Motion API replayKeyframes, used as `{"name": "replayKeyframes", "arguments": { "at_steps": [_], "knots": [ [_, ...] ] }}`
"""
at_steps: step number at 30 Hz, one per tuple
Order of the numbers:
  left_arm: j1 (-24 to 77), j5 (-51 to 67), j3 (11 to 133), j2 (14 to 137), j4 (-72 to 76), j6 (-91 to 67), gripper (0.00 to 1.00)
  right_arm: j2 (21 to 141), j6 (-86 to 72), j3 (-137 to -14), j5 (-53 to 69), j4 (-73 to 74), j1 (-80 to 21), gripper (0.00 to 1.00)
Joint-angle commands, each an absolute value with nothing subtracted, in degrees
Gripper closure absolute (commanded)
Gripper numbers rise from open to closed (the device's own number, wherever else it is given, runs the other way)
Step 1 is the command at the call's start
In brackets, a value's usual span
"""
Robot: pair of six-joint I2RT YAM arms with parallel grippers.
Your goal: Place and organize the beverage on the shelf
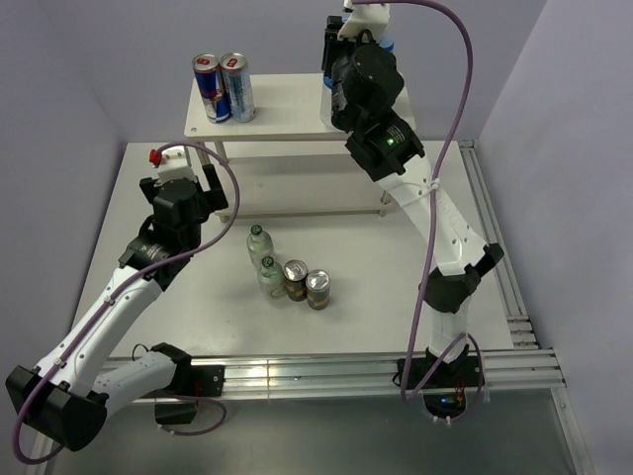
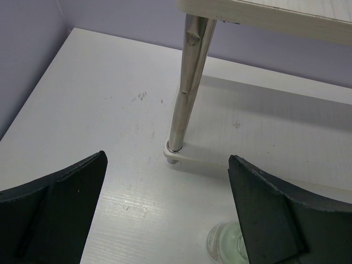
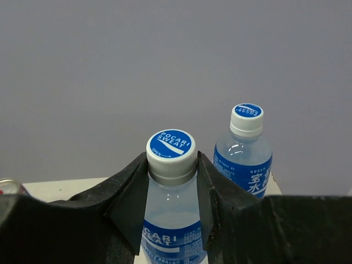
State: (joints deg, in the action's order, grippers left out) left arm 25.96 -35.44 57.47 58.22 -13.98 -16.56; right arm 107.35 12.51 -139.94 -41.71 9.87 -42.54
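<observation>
My right gripper lowers the bottle outward onto the top board next and releases the bottle's neck. A matching blue-labelled bottle already stands at this end of the shelf.
My right gripper [image 3: 171, 170] is shut on the neck of a clear blue-labelled white-capped bottle [image 3: 171, 144] over the right end of the cream-white shelf's top board [image 1: 287, 109]. Its base is hidden. The second blue-labelled bottle [image 3: 245, 151] stands just behind and to the right; it also shows in the top view [image 1: 387, 44]. Two green-capped bottles [image 1: 257, 237] [image 1: 267, 269] and two dark cans [image 1: 295, 279] [image 1: 318, 289] stand on the table. My left gripper [image 1: 203, 183] is open and empty near the shelf's front left leg [image 2: 184, 93], with a clear bottle [image 2: 225, 242] by its right finger.
Two tall blue-and-silver cans [image 1: 223, 87] stand at the left end of the top board. The shelf's lower board [image 2: 275, 165] lies low behind the leg. Purple walls close in at the left, back and right. A metal rail [image 1: 316, 376] runs along the near edge.
</observation>
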Motion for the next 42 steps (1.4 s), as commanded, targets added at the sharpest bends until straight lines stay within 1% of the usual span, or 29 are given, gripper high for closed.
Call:
{"name": "replayKeyframes", "arguments": {
  "at_steps": [1,9,17,18,19,21,22,23,24,27,30,35,36,37,38,42],
  "knots": [
    [25.8,-35.9,57.5,57.6,-11.6,-15.8,0.01,107.8,12.1,-139.9,-39.6,-2.2,-41.4,1.0],
    [25.8,-36.1,57.6,57.6,-11.6,-15.7,0.01,109.6,12.0,-139.4,-39.6,-3.7,-39.6,1.0],
    [25.8,-36.2,57.6,57.6,-11.6,-15.7,0.01,107.8,10.5,-131.8,-40.0,-5.6,-39.3,1.0],
    [25.8,-36.1,57.5,57.5,-11.6,-15.7,0.01,107.3,9.9,-131.1,-40.0,-6.0,-39.4,0.91],
    [25.8,-36.2,57.5,57.6,-11.7,-15.7,0.01,106.8,9.8,-129.5,-39.6,-6.4,-39.4,0.87],
    [25.8,-36.3,57.6,57.4,-11.6,-15.7,0.01,106.3,9.5,-128.1,-39.0,-6.7,-39.5,0.75],
    [25.8,-36.3,57.5,57.5,-11.6,-15.7,0.01,105.9,9.4,-127.3,-38.6,-6.4,-39.5,0.62],
    [25.8,-36.3,57.5,57.4,-11.6,-15.7,0.01,105.7,9.4,-126.8,-38.6,-6.5,-39.5,0.57],
    [25.8,-36.3,57.5,57.5,-11.6,-15.6,0.01,105.5,9.3,-126.2,-38.6,-6.6,-39.6,0.47],
    [25.8,-36.3,57.6,57.4,-11.7,-15.7,0.01,105.0,9.4,-124.6,-38.6,-6.9,-40.0,0.34],
    [25.8,-36.4,57.5,57.4,-11.7,-15.7,0.01,104.2,9.4,-122.6,-38.4,-8.0,-40.1,0.27],
    [25.8,-36.6,57.5,57.1,-11.6,-15.6,0.01,103.5,9.2,-121.4,-38.6,-8.3,-40.6,0.23],
    [25.8,-36.6,57.6,57.1,-11.6,-15.6,0.01,103.1,9.1,-120.6,-38.8,-8.5,-40.7,0.11],
    [25.7,-36.6,57.5,57.0,-11.6,-15.7,0.01,102.7,9.1,-120.0,-38.9,-8.9,-40.9,0.03],
    [25.8,-36.6,57.5,57.1,-11.6,-15.7,0.01,102.3,9.2,-119.2,-39.1,-9.2,-41.1,0.0],
    [25.7,-36.6,57.6,57.0,-11.6,-15.7,0.01,99.5,9.6,-113.1,-40.2,-11.8,-42.4,0.0]
  ]
}}
